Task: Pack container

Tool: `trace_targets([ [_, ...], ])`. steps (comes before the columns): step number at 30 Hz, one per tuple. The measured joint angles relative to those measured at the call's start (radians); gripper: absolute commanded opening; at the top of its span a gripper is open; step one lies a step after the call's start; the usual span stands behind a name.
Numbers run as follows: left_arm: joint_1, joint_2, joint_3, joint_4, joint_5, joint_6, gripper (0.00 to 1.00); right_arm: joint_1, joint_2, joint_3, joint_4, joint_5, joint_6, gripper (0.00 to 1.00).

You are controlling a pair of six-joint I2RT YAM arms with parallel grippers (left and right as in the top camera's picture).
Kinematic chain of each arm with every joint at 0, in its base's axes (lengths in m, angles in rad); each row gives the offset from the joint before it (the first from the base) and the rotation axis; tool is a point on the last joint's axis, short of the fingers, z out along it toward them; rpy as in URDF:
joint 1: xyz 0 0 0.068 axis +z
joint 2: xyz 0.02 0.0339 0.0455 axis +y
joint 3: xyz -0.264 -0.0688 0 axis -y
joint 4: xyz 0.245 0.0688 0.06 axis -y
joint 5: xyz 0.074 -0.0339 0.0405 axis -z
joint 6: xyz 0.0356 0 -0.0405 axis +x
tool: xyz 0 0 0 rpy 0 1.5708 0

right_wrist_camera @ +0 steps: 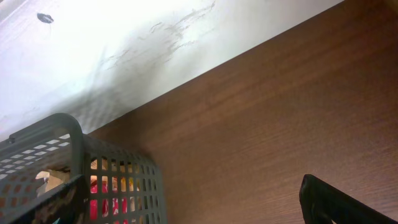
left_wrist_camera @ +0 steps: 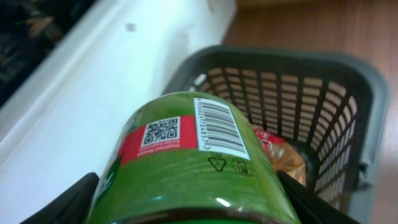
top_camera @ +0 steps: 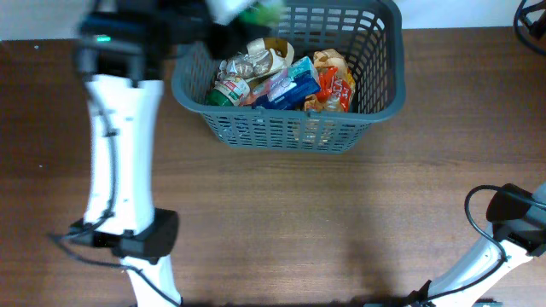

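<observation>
The green can (left_wrist_camera: 186, 143) still hangs above the open basket, so my left gripper should next lower toward the crumpled beige bag beside the jar and release it.
The container, a dark grey lattice basket (top_camera: 290, 132), stands at the back middle of the wooden table. It holds a crumpled beige bag (top_camera: 260, 58), a blue packet (top_camera: 294, 85), an orange packet (top_camera: 337, 85) and a green-lidded jar (top_camera: 226, 92). My left gripper (top_camera: 243, 13) is shut on a green can (left_wrist_camera: 186, 143) with a red label, QR code and barcode. It holds the can above the basket's back left corner (left_wrist_camera: 373, 93). My right gripper (right_wrist_camera: 193, 211) is open and empty, raised at the back right, with the basket's corner (right_wrist_camera: 74, 134) to its left.
A white wall (right_wrist_camera: 155, 43) runs along the table's back edge just behind the basket. A black cable (top_camera: 529, 21) lies at the back right corner. Bare wooden table (top_camera: 341, 222) lies in front of the basket.
</observation>
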State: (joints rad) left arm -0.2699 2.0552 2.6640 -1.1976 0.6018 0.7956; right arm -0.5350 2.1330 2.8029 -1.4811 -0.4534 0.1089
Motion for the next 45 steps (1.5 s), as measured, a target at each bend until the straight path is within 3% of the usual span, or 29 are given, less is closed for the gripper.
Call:
trace_targets([
  [6, -0.106, 0.174, 0.000, 0.040, -0.230, 0.079, 0.02, 0.000, 0.000, 0.000, 0.000, 0.000, 0.000, 0.99],
  [7, -0.110, 0.230, 0.000, 0.045, -0.303, 0.084, 0.09, 0.000, 0.000, 0.000, 0.000, 0.000, 0.000, 0.99],
  [8, -0.109, 0.267, -0.001, 0.046, -0.342, 0.084, 0.45, 0.000, 0.000, 0.000, 0.000, 0.000, 0.000, 0.99],
  [9, -0.107, 0.304, -0.002, 0.047, -0.387, 0.079, 0.99, 0.000, 0.000, 0.000, 0.000, 0.000, 0.000, 0.99],
  [15, -0.097, 0.402, -0.017, 0.068, -0.544, -0.005, 0.99, 0.000, 0.000, 0.000, 0.000, 0.000, 0.000, 0.99],
  [24, -0.076, 0.263, 0.145, 0.039, -0.646, -0.261, 0.99, 0.000, 0.000, 0.000, 0.000, 0.000, 0.000, 0.99],
  [33, 0.188, 0.010, 0.220, -0.048, -0.671, -0.547, 0.99, 0.000, 0.000, 0.000, 0.000, 0.000, 0.000, 0.99],
  [38, 0.307, 0.047, 0.123, -0.185, -0.681, -0.657, 0.99, 0.000, 0.000, 0.000, 0.000, 0.000, 0.000, 0.99],
  [45, 0.393, 0.100, -0.094, -0.205, -0.681, -0.692, 0.99, 0.000, 0.000, 0.000, 0.000, 0.000, 0.000, 0.99],
])
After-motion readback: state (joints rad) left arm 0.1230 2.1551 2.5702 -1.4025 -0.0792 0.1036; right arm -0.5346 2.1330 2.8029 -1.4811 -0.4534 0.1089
